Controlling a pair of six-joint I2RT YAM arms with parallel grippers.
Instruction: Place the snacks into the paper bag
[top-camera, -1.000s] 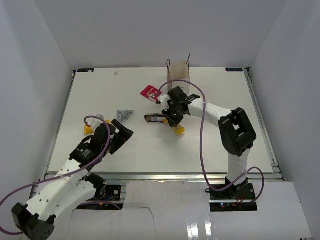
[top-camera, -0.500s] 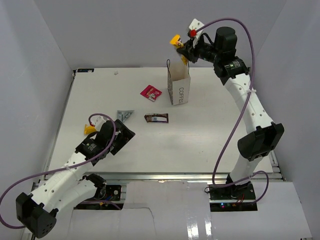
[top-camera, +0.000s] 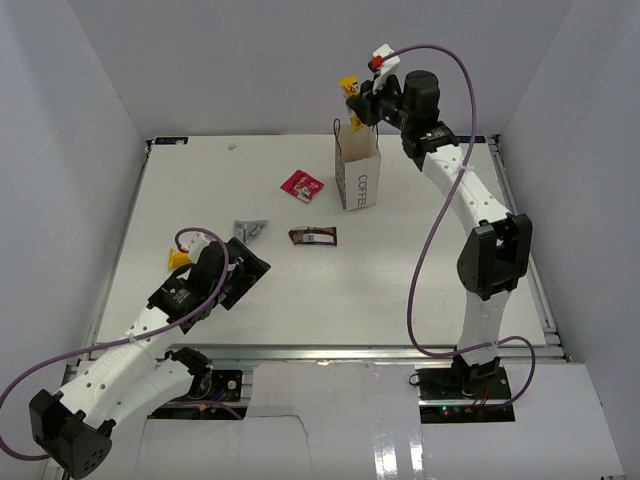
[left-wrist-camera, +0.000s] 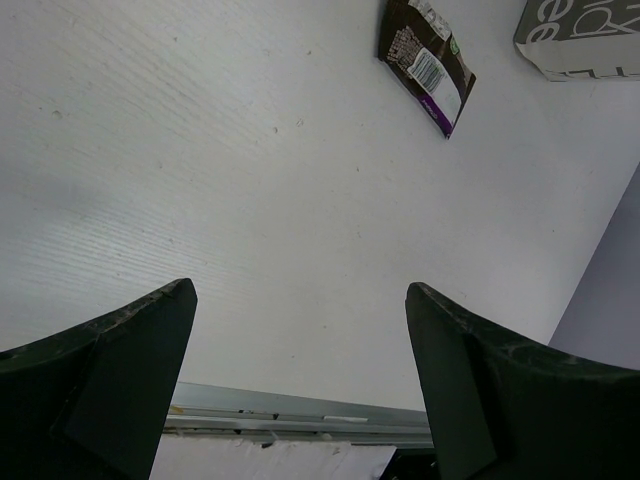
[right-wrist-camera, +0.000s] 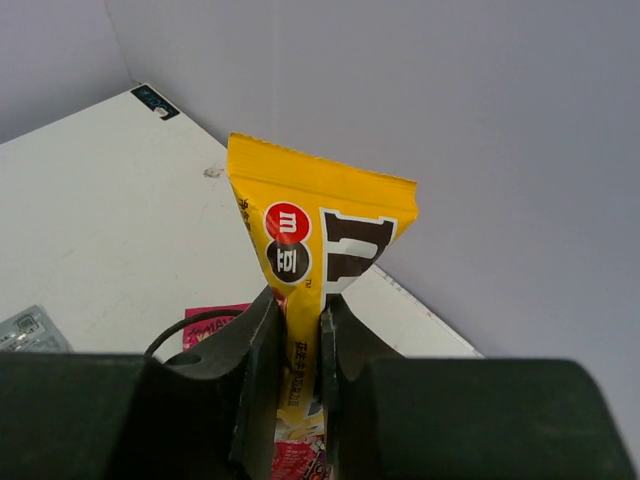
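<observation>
The yellow snack packet lies unbagged on the tabletop, so my left gripper moves to the left in the top view and down onto it next.
The white paper bag (top-camera: 358, 180) stands upright at the back of the table, "COFFEE" printed on its side. My right gripper (top-camera: 360, 102) (right-wrist-camera: 297, 310) is raised just above the bag's open top and is shut on a yellow snack packet (top-camera: 349, 86) (right-wrist-camera: 320, 235), which sticks out past the fingertips. A pink-red packet (top-camera: 300, 185), a silver-grey packet (top-camera: 250, 230) and a dark brown bar (top-camera: 313, 236) (left-wrist-camera: 425, 62) lie on the table left of the bag. My left gripper (top-camera: 252, 268) (left-wrist-camera: 300, 292) is open and low over the table with nothing between its fingers.
White walls close in the table on three sides. A metal rail (top-camera: 320, 350) runs along the near edge. The bag's thin black handle (right-wrist-camera: 190, 325) loops up beside my right fingers. The bag's base (left-wrist-camera: 580, 40) shows in the left wrist view.
My right arm has lifted from the tabletop near the brown bar and swung up over the bag with the yellow packet in its grip. The left arm has barely shifted.
</observation>
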